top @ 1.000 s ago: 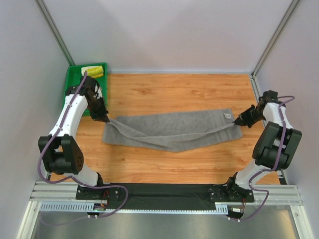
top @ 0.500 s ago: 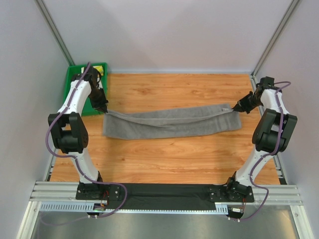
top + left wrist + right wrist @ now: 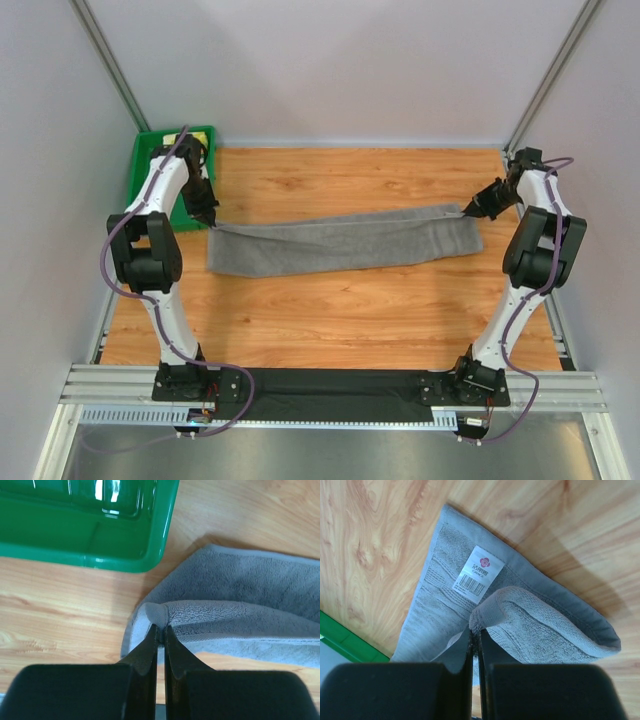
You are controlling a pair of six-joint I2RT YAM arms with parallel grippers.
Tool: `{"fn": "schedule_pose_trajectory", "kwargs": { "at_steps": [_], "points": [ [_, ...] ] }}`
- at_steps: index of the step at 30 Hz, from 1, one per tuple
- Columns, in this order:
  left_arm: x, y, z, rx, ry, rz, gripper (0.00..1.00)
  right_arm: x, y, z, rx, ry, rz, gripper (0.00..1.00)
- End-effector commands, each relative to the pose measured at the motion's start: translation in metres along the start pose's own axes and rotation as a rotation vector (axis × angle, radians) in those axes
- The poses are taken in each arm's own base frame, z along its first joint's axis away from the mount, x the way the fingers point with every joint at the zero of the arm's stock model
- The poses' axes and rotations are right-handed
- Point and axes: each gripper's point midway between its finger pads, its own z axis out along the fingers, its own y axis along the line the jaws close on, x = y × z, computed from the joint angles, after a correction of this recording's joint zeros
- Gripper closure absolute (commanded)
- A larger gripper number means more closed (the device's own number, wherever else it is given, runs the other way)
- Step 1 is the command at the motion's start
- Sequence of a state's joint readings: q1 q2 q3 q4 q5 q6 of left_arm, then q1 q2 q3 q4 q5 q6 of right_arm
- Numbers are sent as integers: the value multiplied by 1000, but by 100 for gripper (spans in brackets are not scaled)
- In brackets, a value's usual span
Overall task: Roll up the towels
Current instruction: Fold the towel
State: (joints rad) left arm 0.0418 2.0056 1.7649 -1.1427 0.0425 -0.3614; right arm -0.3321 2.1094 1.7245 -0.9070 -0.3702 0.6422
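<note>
I should next move my left gripper outward and down to the towel's lower layer's far corner [image 3: 227, 222] [image 3: 210, 554] and let go of the towel's pinched fold there, because that corner is uncovered, outward and below.
The grey towel [image 3: 340, 242] lies across the wooden table as a long strip, folded lengthwise. My left gripper [image 3: 210, 222] is shut on a pinched fold at the towel's left end [image 3: 160, 611], just beside the green bin. My right gripper [image 3: 468, 210] is shut on the folded corner at the right end [image 3: 492, 605], held over the lower layer with its white barcode label [image 3: 477, 574]. In the left wrist view, my left gripper [image 3: 160, 627] clamps the grey towel [image 3: 240, 585]. In the right wrist view, my right gripper [image 3: 475, 632] clamps the grey towel [image 3: 445, 595].
A green plastic bin [image 3: 148, 165] stands at the table's far left corner, its rim [image 3: 100, 562] close to my left gripper. Grey walls and metal posts close in the table on three sides. Bare wood [image 3: 340, 320] lies between the towel and the arm bases.
Both grippers have carried the towel's near edge away from the bases and over onto the far edge. The sagging loop is now a flatter, narrower strip.
</note>
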Motion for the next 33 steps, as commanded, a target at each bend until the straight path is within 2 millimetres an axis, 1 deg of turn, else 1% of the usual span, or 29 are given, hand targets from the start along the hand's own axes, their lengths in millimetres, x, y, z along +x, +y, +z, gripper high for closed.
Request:
{"fn": "schedule_pose_trajectory", "kwargs": {
  "at_steps": [1,2,5,6,7,8,9,10,11,12,13,14,15,16,18,19,20,21,22,23,24,25,26,27,28,29,30,31,33],
  "points": [
    [-18,3,1,-23,-32,-12,100,-11,14,5,-6,-19,8,100],
    [-24,1,0,-20,-42,-14,100,-12,14,7,-5,-18,12,100],
    [-29,2,6,-33,-35,-29,100,-17,17,19,-5,-6,22,99],
    [-31,1,7,-33,-35,-41,100,-21,21,21,-12,-9,18,94],
    [-30,1,12,-37,-23,-46,100,-23,20,27,-8,-3,24,76],
    [-34,-1,10,-34,-33,-50,99,-24,21,28,-5,4,25,63],
    [-37,-2,9,-28,-36,-52,90,-25,21,28,2,3,21,52],
    [-41,-6,2,-17,-48,-59,83,-33,26,24,0,-23,13,40],
    [-42,-6,-3,-15,-55,-60,70,-33,27,19,3,-27,9,36],
    [-44,-5,-9,-21,-70,-65,61,-36,31,14,-2,-40,-3,33],
    [-47,-7,-24,-9,-104,-65,52,-42,37,-2,-6,-83,-17,27],
    [-48,-8,-32,-3,-123,-63,40,-42,38,-11,-2,-95,-23,23],
    [-49,-3,-48,-22,-160,-63,37,-46,37,-21,7,-130,-34,20],
    [-47,-1,-55,-29,-174,-59,33,-43,39,-39,6,-158,-48,19],
    [-45,6,-69,-53,-206,-51,31,-39,35,-57,24,-196,-73,18],
    [-39,10,-82,-60,-224,-48,31,-38,26,-62,63,-221,-84,18],
    [-34,13,-87,-70,-230,-40,30,-28,17,-74,78,-237,-90,17],
    [-30,17,-92,-82,-244,-42,30,-23,5,-76,100,-238,-87,17],
    [-15,22,-99,-84,-247,-36,30,-18,-5,-80,121,-252,-89,17],
    [-7,24,-101,-85,-250,-32,31,-5,-25,-68,152,-223,-78,17],
    [0,25,-117,-61,-305,-30,31,-2,-31,-78,143,-246,-75,18],
    [20,31,-101,-71,-254,-28,31,1,-39,-77,153,-244,-79,18],
    [30,33,-99,-64,-253,-29,31,5,-46,-72,154,-238,-78,18],
    [37,30,-106,-29,-286,-25,31,14,-60,-66,170,-213,-69,19],
    [57,35,-88,-34,-231,-26,31,18,-65,-61,169,-196,-70,19],
    [65,35,-83,-22,-220,-26,31,22,-68,-55,170,-178,-66,19],
    [69,33,-83,8,-241,-25,31,27,-73,-49,172,-155,-63,20],
    [85,37,-67,-1,-196,-27,31,30,-74,-42,164,-132,-57,20],
    [90,37,-56,9,-190,-32,31,24,-69,-35,136,-137,-51,20]
  ]
}}
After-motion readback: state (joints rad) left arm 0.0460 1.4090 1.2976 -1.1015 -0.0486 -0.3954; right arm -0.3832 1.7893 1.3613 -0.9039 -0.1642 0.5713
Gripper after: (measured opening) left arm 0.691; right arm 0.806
